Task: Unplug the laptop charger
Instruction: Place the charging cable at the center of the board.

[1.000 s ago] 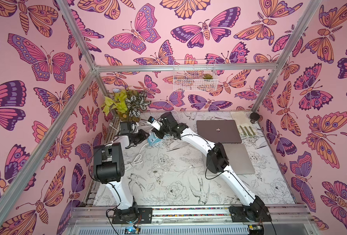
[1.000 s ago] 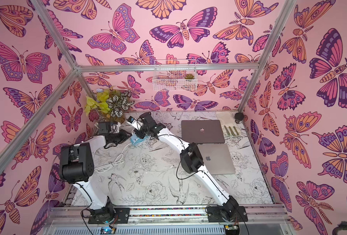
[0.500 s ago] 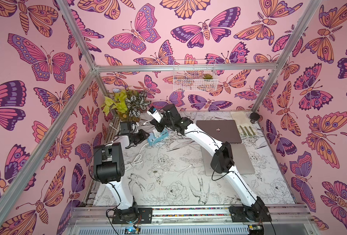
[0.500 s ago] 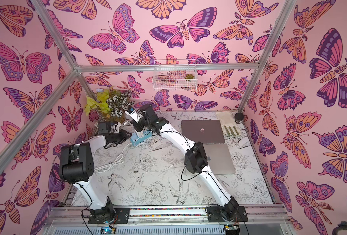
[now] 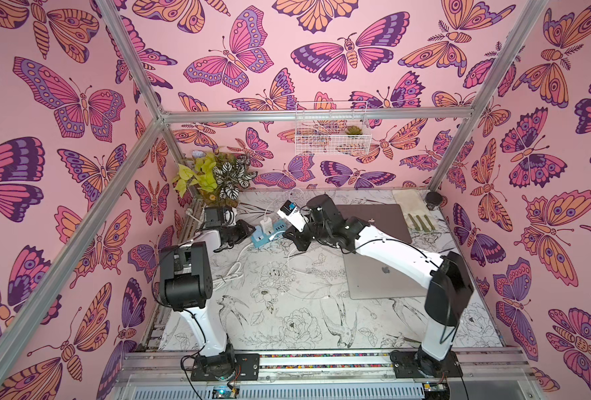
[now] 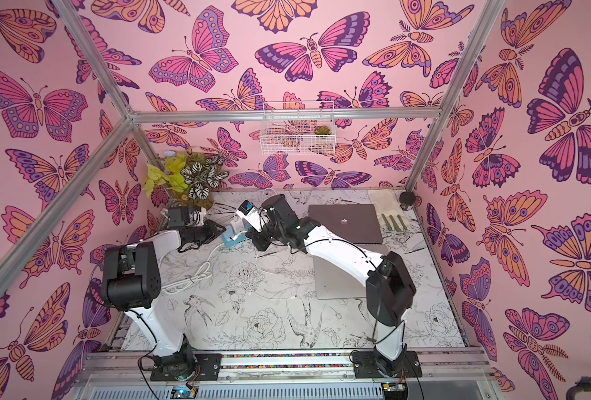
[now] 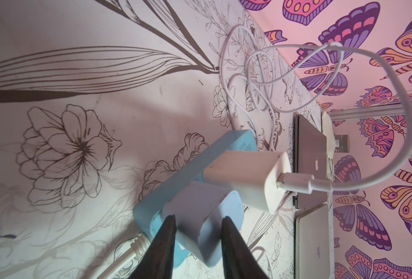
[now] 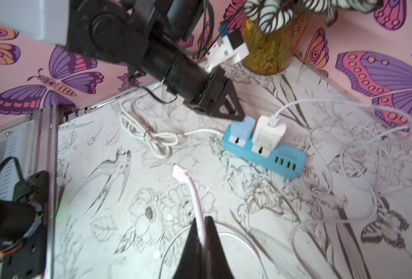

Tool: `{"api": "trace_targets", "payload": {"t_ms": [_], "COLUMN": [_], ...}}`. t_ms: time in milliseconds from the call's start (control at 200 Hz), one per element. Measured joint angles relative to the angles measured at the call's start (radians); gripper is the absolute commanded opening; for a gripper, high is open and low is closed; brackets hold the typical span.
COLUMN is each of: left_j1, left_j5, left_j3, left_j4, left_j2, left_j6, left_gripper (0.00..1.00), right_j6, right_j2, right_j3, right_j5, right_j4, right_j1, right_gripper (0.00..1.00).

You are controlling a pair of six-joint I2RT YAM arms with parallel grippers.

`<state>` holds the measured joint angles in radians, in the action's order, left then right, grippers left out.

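Note:
The tabletop [image 5: 305, 270] beside the silver laptop is below and back of my right gripper, so I will next move it down and back to release the white cable.
A blue power strip [image 5: 264, 237] [image 8: 279, 154] lies at the back left of the table. Two charger blocks stand plugged into it. My left gripper [image 7: 199, 224] [image 5: 249, 230] is shut on the pale blue charger block [image 7: 200, 212] [image 8: 241, 126], a finger on each side. The white block [image 7: 243, 174] [image 8: 267, 131] beside it has a cable plugged in. My right gripper [image 8: 202, 224] [image 5: 292, 239] is just right of the strip, shut on a white cable [image 8: 195, 195]. That cable's plug end [image 8: 179, 172] hangs free above the table.
A dark grey laptop [image 5: 373, 221] and a silver laptop [image 5: 380, 277] lie closed to the right. A plant jar [image 5: 214, 180] stands in the back left corner. The strip's coiled lead [image 5: 231, 273] and loose white cables [image 8: 359, 154] lie around it.
My right gripper has pulled away from the power strip to the right, with the white cable in it. The left arm has stayed at the strip.

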<state>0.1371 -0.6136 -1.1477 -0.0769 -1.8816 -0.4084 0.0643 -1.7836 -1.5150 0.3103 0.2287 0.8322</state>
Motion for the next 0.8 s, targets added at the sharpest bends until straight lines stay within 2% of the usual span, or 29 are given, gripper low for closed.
{"api": "trace_targets", "payload": {"t_ms": [105, 366, 446, 556, 726, 801], "left_j1": [0.000, 0.000, 0.000, -0.001, -0.026, -0.039], "left_j5": [0.000, 0.007, 0.009, 0.019, 0.064, 0.075], "left_j3": [0.000, 0.000, 0.000, 0.000, 0.000, 0.002], "left_j4": [-0.001, -0.006, -0.007, -0.016, -0.060, -0.082], "left_j2": [0.000, 0.000, 0.000, 0.003, 0.032, 0.054], "left_j6": [0.000, 0.006, 0.008, 0.011, 0.071, 0.114], "left_gripper": [0.36, 0.41, 0.43, 0.48, 0.54, 0.57], "right_j6": [-0.031, -0.076, -0.086, -0.093, -0.090, -0.087], "right_j2": [0.069, 0.007, 0.007, 0.008, 0.052, 0.094], "right_j3": [0.182, 0.463, 0.509, 0.533, 0.557, 0.557], "right_j5": [-0.042, -0.118, -0.119, -0.126, -0.142, -0.142], "right_j4": [-0.080, -0.235, -0.277, -0.332, -0.356, -0.357], "right_j1": [0.009, 0.015, 0.018, 0.021, 0.021, 0.021], "right_gripper": [0.00, 0.00, 0.22, 0.42, 0.57, 0.60]}}
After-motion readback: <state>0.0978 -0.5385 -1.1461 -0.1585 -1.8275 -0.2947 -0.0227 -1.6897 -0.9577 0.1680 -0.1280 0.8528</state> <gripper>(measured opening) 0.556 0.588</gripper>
